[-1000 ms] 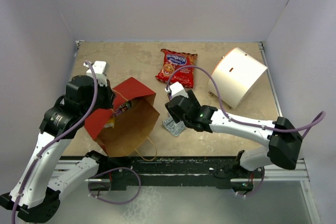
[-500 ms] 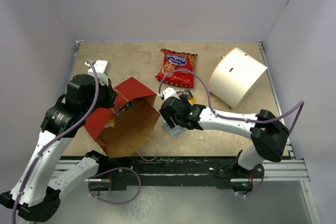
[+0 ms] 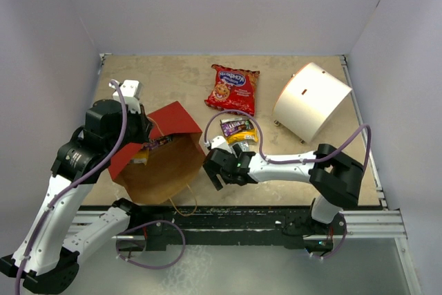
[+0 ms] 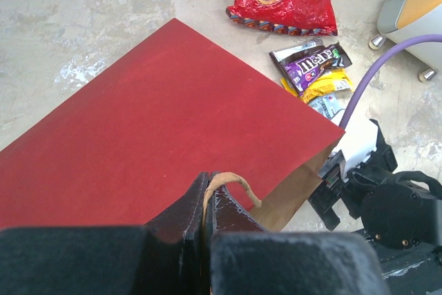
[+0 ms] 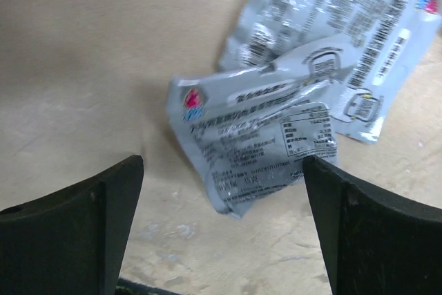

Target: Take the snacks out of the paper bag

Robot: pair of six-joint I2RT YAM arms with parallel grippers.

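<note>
The yellow packet still sits inside the paper bag, left of my right gripper in the top view, so my gripper needs to go through the bag's opening onto it.
The paper bag (image 3: pixel 162 160) lies on its side, red outside, brown mouth facing the near edge. My left gripper (image 4: pixel 207 195) is shut on its thin brown loop handle (image 4: pixel 231 183), above the red side (image 4: pixel 152 122). The red cookie bag (image 3: pixel 233 89) lies on the table farther back, and the purple-and-yellow candy packet (image 3: pixel 238 129) lies nearer. Two silver foil packs (image 5: pixel 266 146) (image 5: pixel 331 22) lie on the table just ahead of my right gripper (image 5: pixel 221 177). That gripper (image 3: pixel 217 170) is open, holds nothing, and sits right of the bag's mouth.
A large white cylinder (image 3: pixel 312 100) with an orange inside lies at the back right. Pale walls close the table on three sides. My right arm (image 3: pixel 290 167) stretches low across the table's near right part.
My right gripper has swung left and nearer, toward the bag's mouth, opening wider and uncovering the candy packet. The left gripper still holds the bag by its handle.
</note>
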